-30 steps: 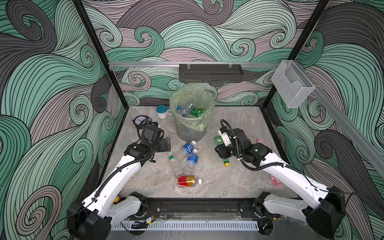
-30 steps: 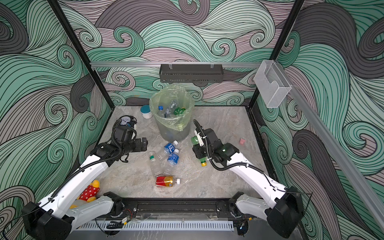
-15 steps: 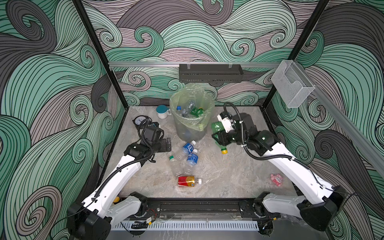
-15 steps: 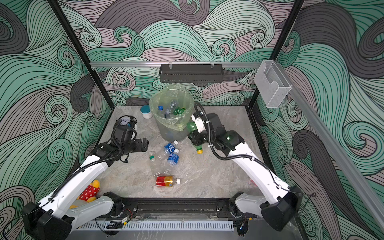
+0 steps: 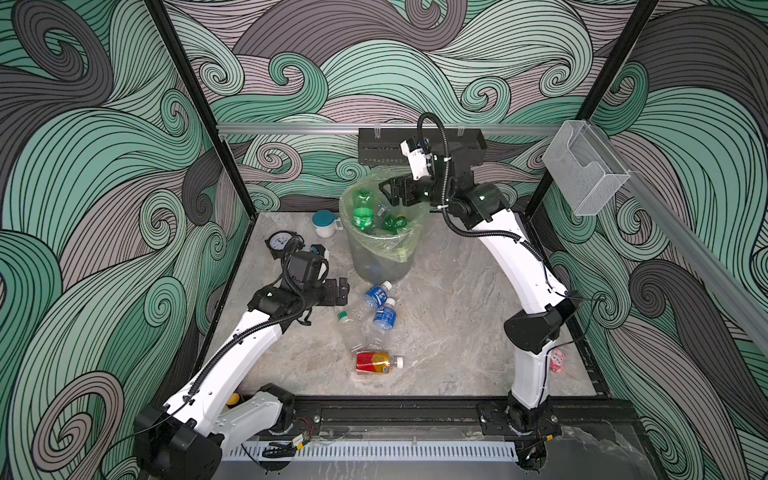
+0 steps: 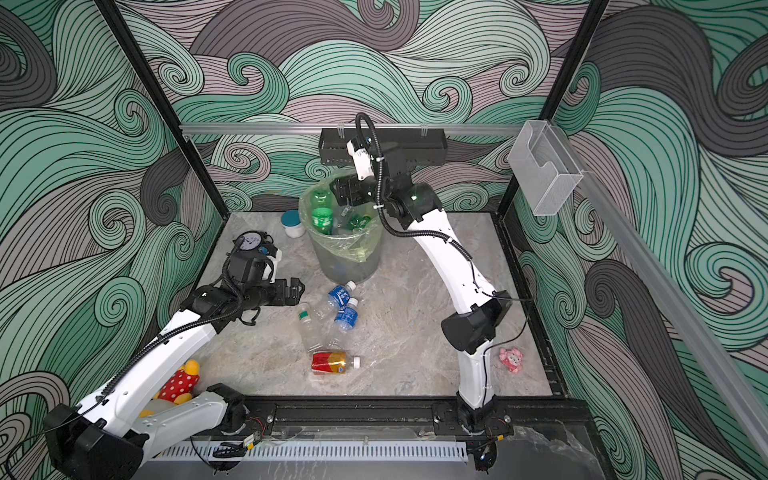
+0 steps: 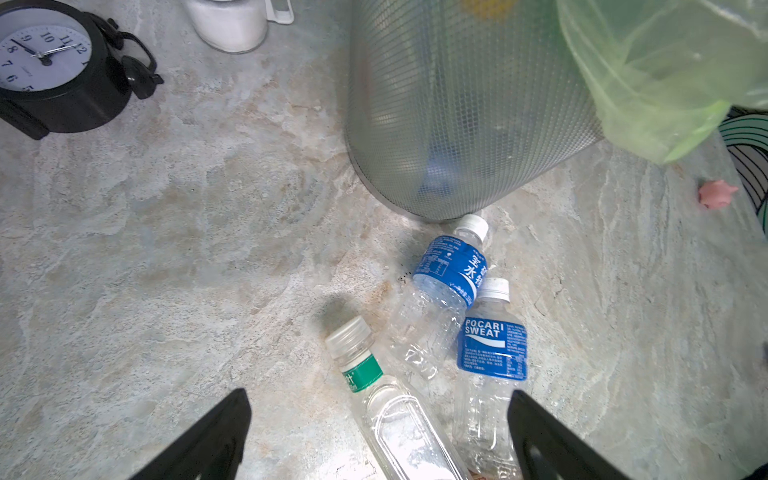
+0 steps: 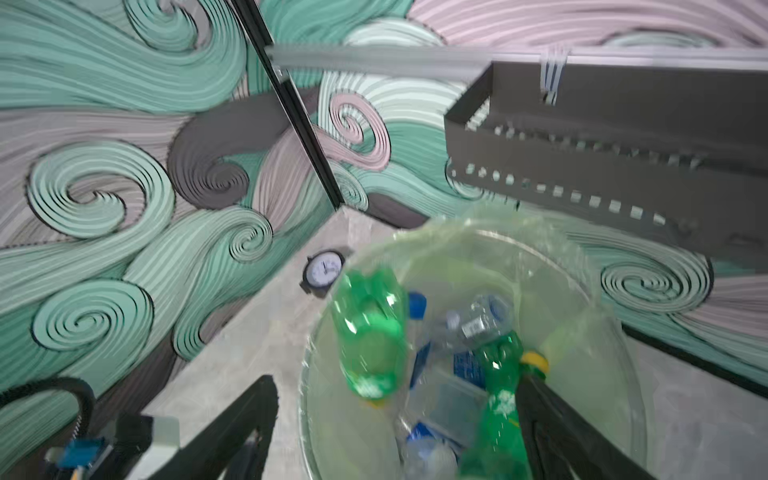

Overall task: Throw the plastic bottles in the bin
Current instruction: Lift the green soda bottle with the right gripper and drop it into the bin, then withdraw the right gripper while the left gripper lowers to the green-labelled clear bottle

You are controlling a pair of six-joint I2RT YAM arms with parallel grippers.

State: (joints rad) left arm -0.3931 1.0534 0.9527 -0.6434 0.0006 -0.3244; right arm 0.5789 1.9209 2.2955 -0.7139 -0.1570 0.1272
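Note:
The clear green-banded bottle's body is lower down and back toward the base, so the robot's left gripper will next lower its open fingers and pull them back around it.
My right gripper hangs open over the bin, a grey mesh bucket lined with a yellow-green bag. A green bottle sits free and blurred just inside the rim, cap down, above several other bottles. On the floor in front of the bin lie two blue-labelled bottles, a clear green-banded bottle and a red-and-yellow bottle. My left gripper stands open and empty just left of them.
A black alarm clock and a white mug with a teal lid stand left of the bin. A pink toy lies at the right edge and a red dotted toy at the front left. A black shelf hangs behind the bin.
My right arm rose from the floor to above the bin with the green bottle, then opened; the bottle now drops into the bag. The left arm has barely moved.

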